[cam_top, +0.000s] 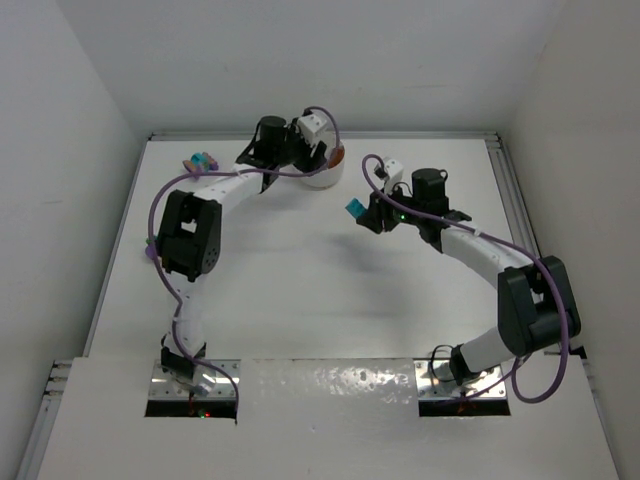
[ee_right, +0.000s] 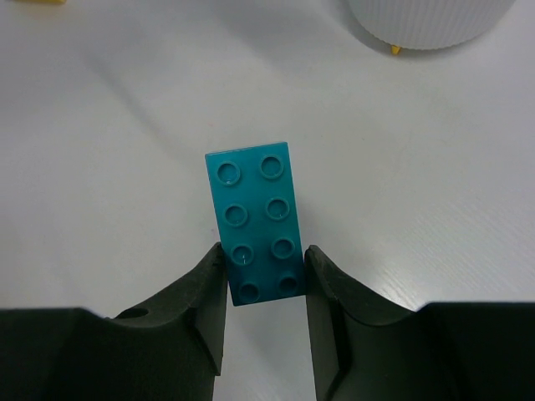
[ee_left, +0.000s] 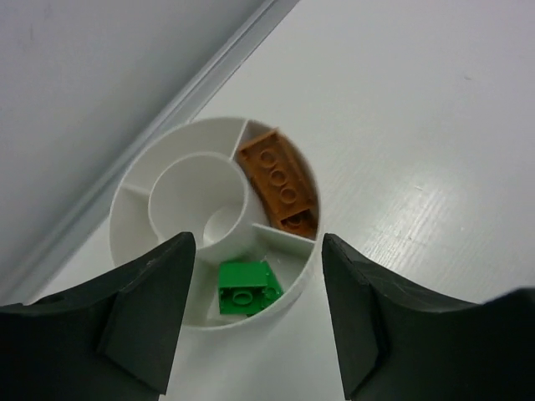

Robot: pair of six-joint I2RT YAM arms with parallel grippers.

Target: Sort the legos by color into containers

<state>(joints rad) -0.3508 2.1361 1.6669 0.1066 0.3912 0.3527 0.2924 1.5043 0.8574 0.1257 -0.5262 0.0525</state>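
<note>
The dish's central hollow looks empty, so my right gripper will next move outward and to the left in the top view and let go of the teal-blue brick (ee_right: 255, 219) over it.
The round white dish (ee_left: 142, 180) lies under my left gripper (ee_left: 257, 261), which is open and empty above its near rim. One curved section holds an orange brick (ee_left: 280, 180), the section beside it a green brick (ee_left: 245, 288); the central well looks empty. In the top view the dish (cam_top: 322, 180) stands at the back middle, with the left gripper (cam_top: 303, 157) over it. My right gripper (ee_right: 265, 276) is shut on a teal-blue 2x4 brick (ee_right: 255, 219), studs facing the camera, above the table. In the top view that brick (cam_top: 354, 209) hangs right of and nearer than the dish.
A few loose bricks (cam_top: 200, 161), pink, teal and purple, lie at the back left near the wall. The right wrist view shows the dish's ribbed wall (ee_right: 430, 21) at the top, a small yellow piece (ee_right: 394, 50) at its foot, and a yellow piece (ee_right: 38, 2) at the top left edge.
</note>
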